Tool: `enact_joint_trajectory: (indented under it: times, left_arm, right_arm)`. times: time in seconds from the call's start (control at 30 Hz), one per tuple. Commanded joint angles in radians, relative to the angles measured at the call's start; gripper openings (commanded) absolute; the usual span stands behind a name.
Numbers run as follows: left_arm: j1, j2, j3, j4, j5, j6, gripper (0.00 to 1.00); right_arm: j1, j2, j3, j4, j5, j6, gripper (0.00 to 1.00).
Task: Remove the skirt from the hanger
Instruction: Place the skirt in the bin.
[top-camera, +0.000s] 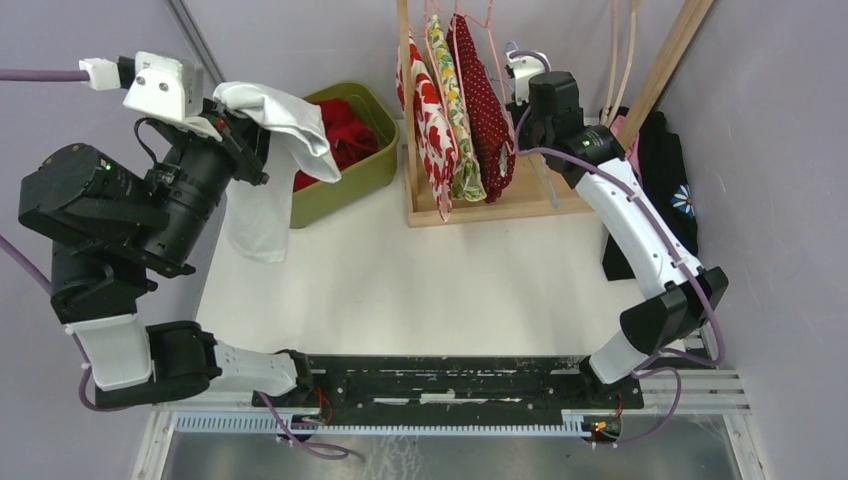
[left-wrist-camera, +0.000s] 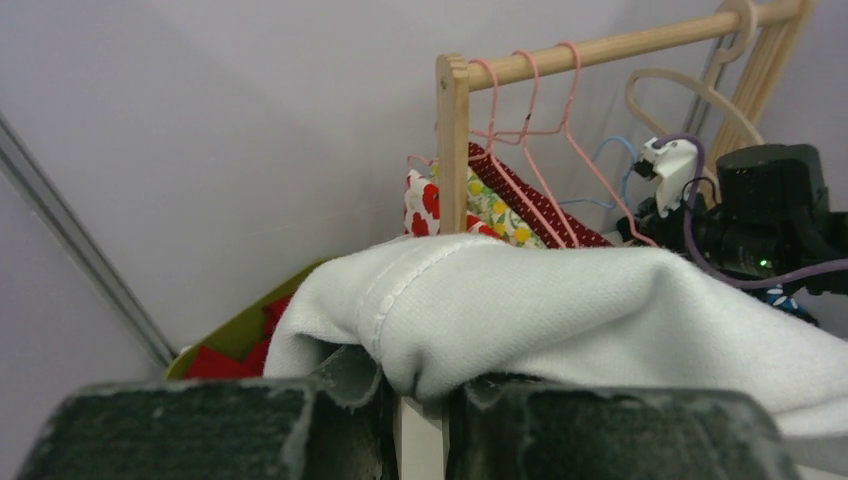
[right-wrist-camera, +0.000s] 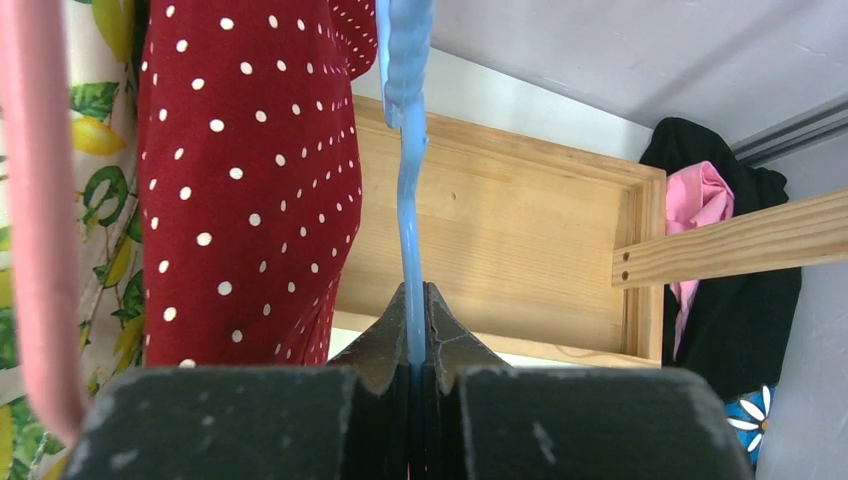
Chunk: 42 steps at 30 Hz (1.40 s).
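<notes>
My left gripper is above and inward of the green bin (top-camera: 343, 142) (left-wrist-camera: 238, 345), and the skirt is already off its hanger. My gripper will move the skirt outward and down into the bin, then release it.
The white skirt (top-camera: 283, 118) is off the hanger. It drapes over my left gripper (top-camera: 236, 128) and hangs down beside the green bin. In the left wrist view the skirt (left-wrist-camera: 560, 310) is bunched over the gripper (left-wrist-camera: 420, 400), whose jaws are shut on a fold of it. My right gripper (top-camera: 518, 118) is at the right side of the clothes rack. In the right wrist view it (right-wrist-camera: 417, 300) is shut on the thin bare blue hanger (right-wrist-camera: 405, 150), which also shows in the left wrist view (left-wrist-camera: 610, 150).
A green bin (top-camera: 352, 170) with red clothes (top-camera: 345, 130) stands behind the skirt. The wooden rack (top-camera: 490, 208) carries a red floral (top-camera: 430, 125), a lemon-print (top-camera: 456, 115) and a red polka-dot garment (top-camera: 487, 110) on pink hangers. Black and pink clothes (top-camera: 665, 170) lie at the right.
</notes>
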Motion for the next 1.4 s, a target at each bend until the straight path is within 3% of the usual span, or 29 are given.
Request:
enact_joint_trajectory:
  times: [0.0, 0.17, 0.33, 0.5, 0.63, 0.93, 1.17, 1.37]
  left_arm:
    - [-0.005, 0.153, 0.122, -0.021, 0.124, -0.051, 0.03]
    - [-0.005, 0.284, 0.223, 0.032, 0.309, -0.056, 0.03]
    - [0.019, 0.356, 0.224, 0.085, 0.492, -0.038, 0.03]
    - [0.323, 0.358, 0.157, 0.151, 0.925, -0.192, 0.03]
    - [0.482, 0.3, 0.078, 0.247, 0.946, -0.193, 0.03]
    - [0.671, 0.345, 0.064, 0.367, 0.834, -0.095, 0.03]
    - [1.009, 0.307, -0.123, 0.455, 1.012, -0.204, 0.03]
    - [1.13, 0.33, -0.217, 0.49, 1.058, -0.2, 0.03]
  right_arm:
    - [-0.003, -0.065, 0.01, 0.057, -0.009, 0.018, 0.01]
    - [-0.004, -0.097, -0.019, 0.057, -0.003, 0.013, 0.01]
    - [-0.004, -0.128, -0.044, 0.059, -0.004, 0.012, 0.01]
    - [-0.004, -0.158, -0.065, 0.059, -0.007, 0.012, 0.01]
    - [-0.004, -0.19, -0.099, 0.062, -0.002, 0.009, 0.01]
    - [-0.004, -0.23, -0.13, 0.058, 0.004, 0.007, 0.01]
    - [-0.004, -0.258, -0.161, 0.057, 0.023, -0.005, 0.01]
    - [-0.004, -0.239, -0.144, 0.056, 0.005, 0.005, 0.01]
